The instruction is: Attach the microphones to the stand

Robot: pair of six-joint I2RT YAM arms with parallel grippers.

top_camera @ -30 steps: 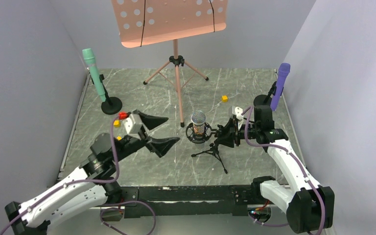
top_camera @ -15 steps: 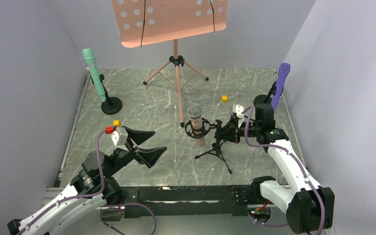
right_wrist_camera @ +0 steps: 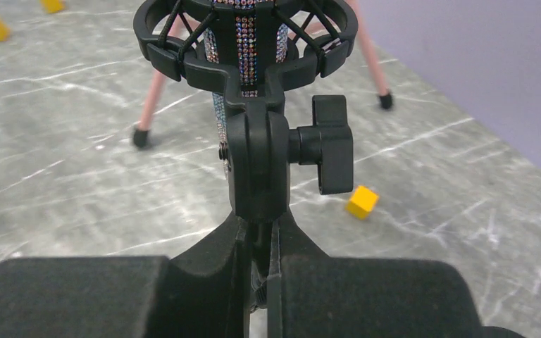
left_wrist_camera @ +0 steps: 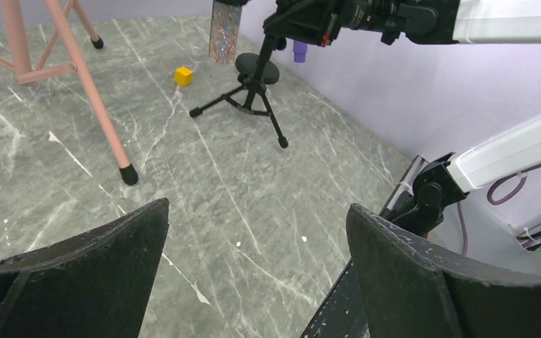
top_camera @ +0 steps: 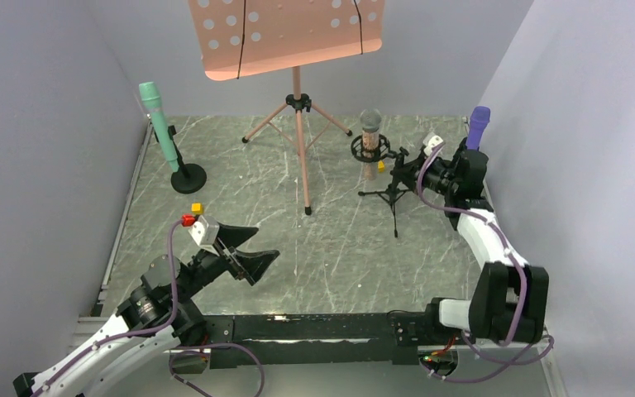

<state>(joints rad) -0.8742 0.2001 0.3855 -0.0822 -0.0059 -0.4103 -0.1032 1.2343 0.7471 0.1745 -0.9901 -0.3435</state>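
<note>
My right gripper will next move the stand outward to the bare tabletop [top_camera: 386,175] [right_wrist_camera: 375,236] beside the yellow cube and release its post, with the silver microphone seated.
The glittery silver microphone [top_camera: 370,131] sits upright in the black shock mount [top_camera: 370,150] of a small tripod stand [top_camera: 393,195] at the far right. My right gripper [top_camera: 402,169] is shut on that stand's post just below the mount's joint [right_wrist_camera: 257,162], and its fingers [right_wrist_camera: 204,260] pinch the thin stem. The mint green microphone [top_camera: 156,124] leans in a round-based stand [top_camera: 188,178] at the far left. The purple microphone [top_camera: 477,126] stands behind my right arm. My left gripper [top_camera: 250,248] hangs open over bare table at the near left, holding nothing [left_wrist_camera: 257,218].
A pink music stand [top_camera: 285,33] on a tripod [top_camera: 299,124] stands at the back centre, one leg reaching toward the table's middle. Small yellow cubes [top_camera: 197,208] [right_wrist_camera: 361,201] lie on the marble top. Grey walls close in left and right.
My right gripper has shut on the tripod stand and moved it, with the silver microphone, from the table's middle to the far right. My left arm has pulled back toward the near left.
</note>
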